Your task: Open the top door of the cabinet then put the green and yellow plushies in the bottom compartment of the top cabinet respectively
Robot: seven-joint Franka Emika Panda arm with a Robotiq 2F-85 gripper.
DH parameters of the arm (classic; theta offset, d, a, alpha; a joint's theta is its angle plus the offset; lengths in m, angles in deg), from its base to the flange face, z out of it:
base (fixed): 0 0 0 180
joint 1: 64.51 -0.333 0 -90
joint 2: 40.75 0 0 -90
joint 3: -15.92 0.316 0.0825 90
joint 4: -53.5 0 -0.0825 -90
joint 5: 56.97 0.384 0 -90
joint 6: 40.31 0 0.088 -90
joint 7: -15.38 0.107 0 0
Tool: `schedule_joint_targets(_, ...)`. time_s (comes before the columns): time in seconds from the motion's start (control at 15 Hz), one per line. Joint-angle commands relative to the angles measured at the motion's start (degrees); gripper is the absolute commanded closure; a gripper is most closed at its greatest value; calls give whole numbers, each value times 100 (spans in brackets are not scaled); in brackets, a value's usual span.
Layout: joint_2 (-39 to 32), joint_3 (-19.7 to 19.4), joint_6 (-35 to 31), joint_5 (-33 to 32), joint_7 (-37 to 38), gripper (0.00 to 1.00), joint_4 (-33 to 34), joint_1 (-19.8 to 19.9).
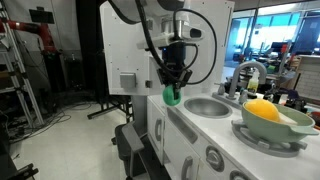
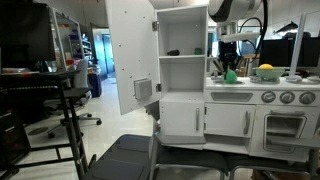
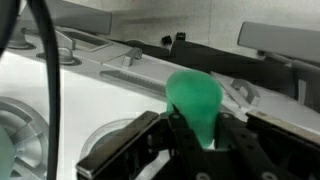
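I should swing my gripper away from the sink, lower it into the cabinet's bottom compartment (image 2: 183, 76) and let go of the green plushie, because the top door is open.
My gripper (image 1: 174, 82) is shut on the green plushie (image 1: 172, 96) and holds it in the air above the toy kitchen counter, next to the sink (image 1: 206, 106). In the wrist view the green plushie (image 3: 195, 102) sits squeezed between the two black fingers (image 3: 198, 135). It also shows in an exterior view (image 2: 231, 75) under the gripper (image 2: 231, 64). The yellow plushie (image 1: 262, 110) lies in a bowl (image 1: 272, 128) on the counter; it also shows in an exterior view (image 2: 266, 69). The white cabinet's top door (image 2: 131, 55) stands open, showing its two shelves (image 2: 182, 72).
The white play kitchen (image 2: 250, 115) has knobs and an oven door on its front. A black chair (image 2: 130, 158) stands on the floor before the cabinet. A cart and lab clutter (image 2: 45, 95) stand at the side. A black cable (image 3: 40, 90) hangs across the wrist view.
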Motion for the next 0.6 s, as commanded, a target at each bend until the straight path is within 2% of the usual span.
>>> schedule_joint_targets(0.0, 958, 131, -397, -368, 58, 94, -1410, -356)
schedule_joint_targets(0.13, 1303, 227, -685, -510, 272, 94, -2003, -595)
schedule_joint_targets(0.2, 1374, 264, -750, -587, 476, 94, -2079, -747)
schedule_joint_targets(0.33, 1348, 336, -861, -779, 815, 94, -2075, -984)
schedule_joint_targets(0.53, 920, 320, -1094, -1183, 1480, 94, -1570, -1335)
